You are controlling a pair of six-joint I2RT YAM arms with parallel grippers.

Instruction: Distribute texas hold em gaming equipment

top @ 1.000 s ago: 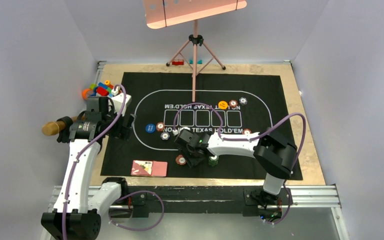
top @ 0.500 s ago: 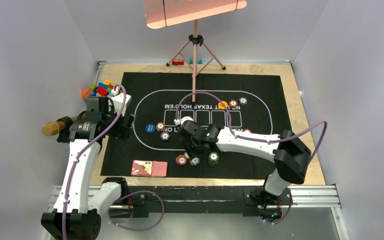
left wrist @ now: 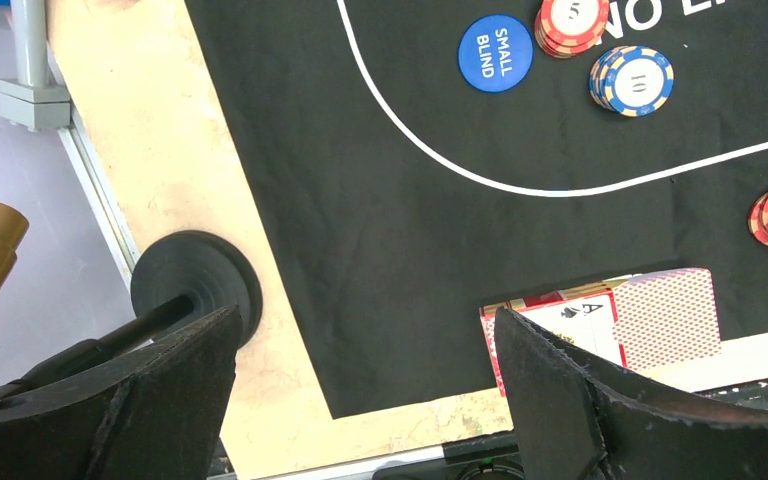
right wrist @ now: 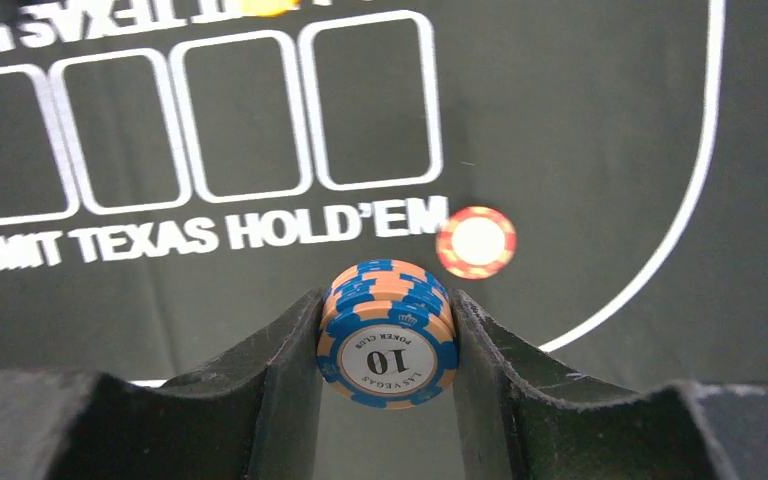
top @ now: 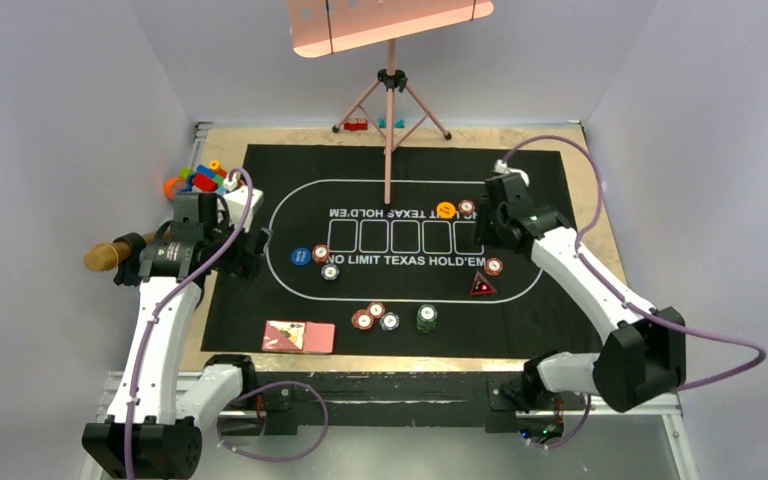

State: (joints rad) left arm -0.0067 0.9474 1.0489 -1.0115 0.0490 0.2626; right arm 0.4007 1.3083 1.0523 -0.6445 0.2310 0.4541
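The robot's right gripper will bring the chips back and down onto bare mat (right wrist: pixel 548 303) beside the near red chip, because that spot is below the gripper and nearer the robot's base.
My right gripper (right wrist: pixel 387 335) is shut on a small stack of blue-and-peach "10" poker chips (right wrist: pixel 388 345), held above the black mat; in the top view it (top: pixel 490 222) is at the oval's back right, beside a red chip (top: pixel 467 207) and the orange button (top: pixel 446 210). A red chip (right wrist: pixel 476 242) lies below. The dark triangle (top: pixel 480 286) lies right of centre. My left gripper (left wrist: pixel 365 330) is open and empty over the mat's left edge (top: pixel 252 252). The blue button (left wrist: pixel 494 53), chip stacks (left wrist: pixel 635 80) and cards (left wrist: pixel 610 325) lie near it. Several chips (top: pixel 376 315) and a green stack (top: pixel 427 318) sit in front.
Colourful toy blocks (top: pixel 200 178) are piled at the back left off the mat. A pink tripod (top: pixel 391 100) stands at the back centre. A brown cylinder (top: pixel 110 255) sticks out at the left. A black round foot (left wrist: pixel 197 285) sits on the wooden board.
My right arm has swung from the front centre to the oval's back right, carrying the blue-and-peach chips. The triangle and front chips are now uncovered. The left arm has not moved.
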